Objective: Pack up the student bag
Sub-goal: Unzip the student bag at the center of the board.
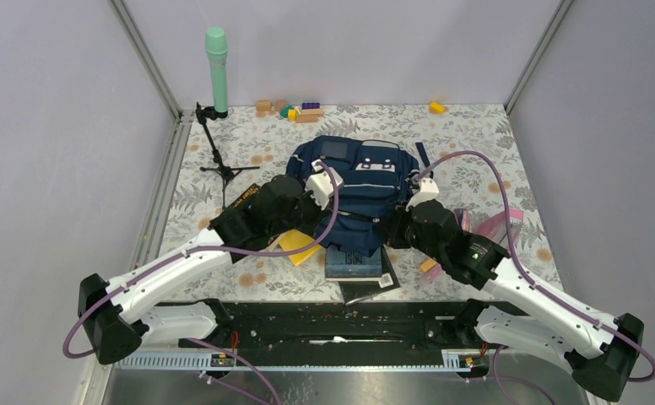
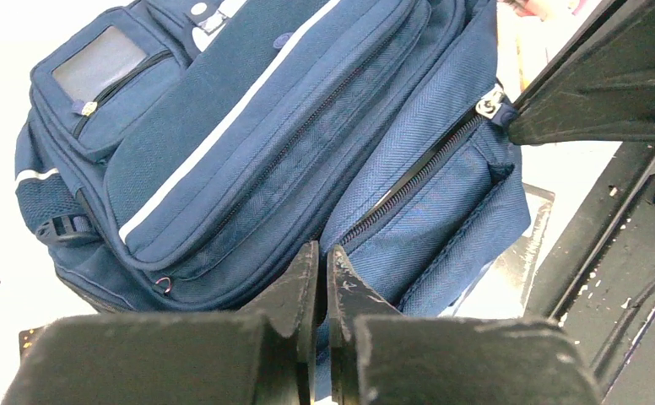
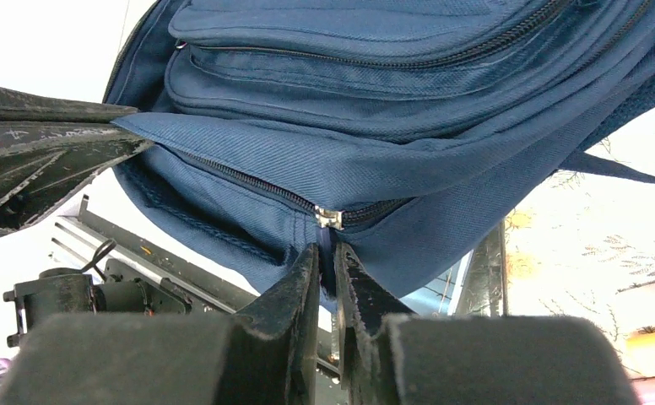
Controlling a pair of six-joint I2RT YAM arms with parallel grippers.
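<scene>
The right gripper draws the zip's tab outward and to the right in the top view toward the bag's thin strap [image 3: 573,162] next, then releases it, since the zip ahead is shut.
The student bag [image 1: 366,181] is a navy-blue backpack with pale stripes, lying flat in the middle of the table with its zipped near edge toward the arms. My left gripper [image 2: 324,253] is shut on a fold of the bag's fabric at the left end of the zip; it also shows in the right wrist view, the left gripper [image 3: 96,143] pinching the flap's corner. My right gripper [image 3: 327,253] is shut on the dark pull tab under the metal zip slider [image 3: 328,218]. In the top view the left gripper [image 1: 332,221] and right gripper [image 1: 389,229] sit at the bag's near edge.
Books [image 1: 359,266] lie under the bag's near edge, with a yellow item [image 1: 299,246] to their left. A small tripod with a green cylinder [image 1: 216,67] stands at the back left. Wooden blocks [image 1: 295,110] line the far edge. A pink pouch [image 1: 501,226] lies at the right.
</scene>
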